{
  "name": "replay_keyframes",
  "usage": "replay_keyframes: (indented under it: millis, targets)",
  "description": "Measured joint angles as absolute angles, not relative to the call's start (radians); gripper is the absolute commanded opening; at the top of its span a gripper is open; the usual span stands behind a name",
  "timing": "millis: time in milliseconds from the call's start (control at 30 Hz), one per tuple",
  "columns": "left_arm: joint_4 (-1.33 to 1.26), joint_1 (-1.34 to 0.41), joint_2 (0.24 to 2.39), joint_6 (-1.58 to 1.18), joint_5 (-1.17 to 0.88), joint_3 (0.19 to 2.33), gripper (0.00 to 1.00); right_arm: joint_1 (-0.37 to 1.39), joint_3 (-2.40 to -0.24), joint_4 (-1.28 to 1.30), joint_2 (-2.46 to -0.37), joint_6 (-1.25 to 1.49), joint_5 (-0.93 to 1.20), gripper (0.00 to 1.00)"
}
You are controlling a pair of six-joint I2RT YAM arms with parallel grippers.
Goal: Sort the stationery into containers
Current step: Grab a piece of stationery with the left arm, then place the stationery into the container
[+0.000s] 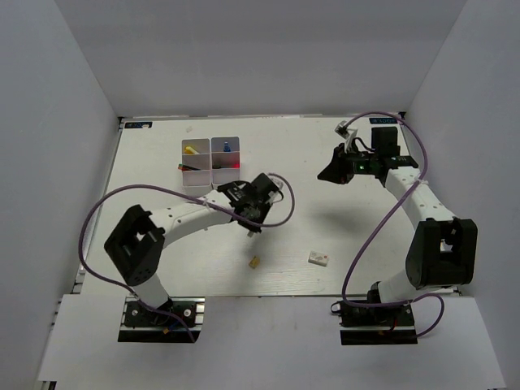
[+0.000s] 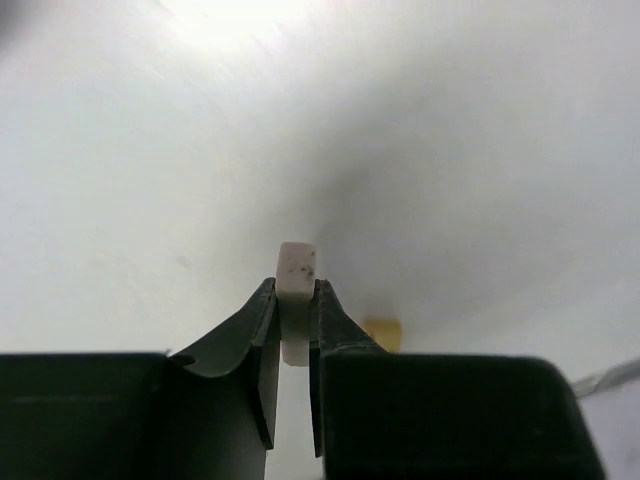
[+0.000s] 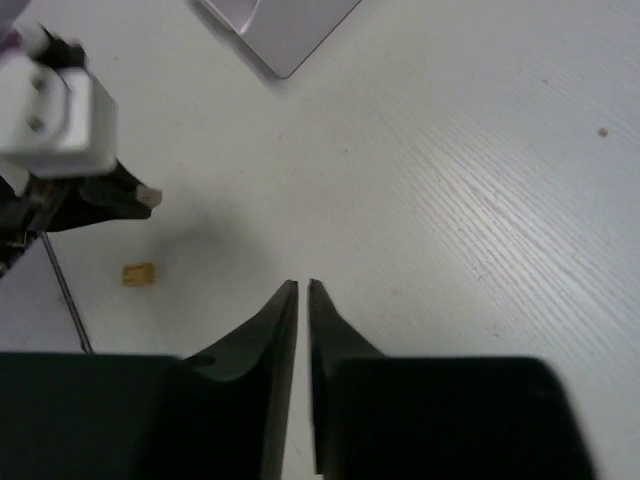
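Observation:
Next, my left gripper goes outward and to the left in the top view to release the small white eraser over the organiser's near section by the pens, which looks empty.
My left gripper is shut on a small white eraser and holds it above the table, just in front of the white organiser. A tan eraser lies on the table below it; it also shows in the left wrist view and the right wrist view. Another white eraser lies to the right. My right gripper is shut and empty, above the table at the right; its fingertips nearly touch.
The organiser holds a yellow-tipped item, a blue-capped bottle and a pink-capped item; my left arm reaches across just in front of it. A corner of the organiser shows in the right wrist view. White walls enclose the table.

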State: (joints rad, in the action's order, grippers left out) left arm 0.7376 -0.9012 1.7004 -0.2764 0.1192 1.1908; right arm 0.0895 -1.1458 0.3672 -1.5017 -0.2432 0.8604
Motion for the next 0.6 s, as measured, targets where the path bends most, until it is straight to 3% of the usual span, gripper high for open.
replay_keyframes:
  millis: [167, 300, 600]
  targets:
    - [0.609, -0.768, 1.608, -0.408, 0.276, 1.226, 0.0, 0.085, -1.142, 0.381, -1.502, -0.286, 0.864, 0.04]
    - [0.544, -0.641, 1.6, -0.494, 0.389, 1.226, 0.0, 0.086, -1.139, 0.427, -1.501, -0.352, 0.864, 0.14]
    - [0.518, -0.495, 1.626, -0.666, 0.602, 1.26, 0.0, 0.091, -1.091, 0.502, -1.5, -0.459, 0.865, 0.17]
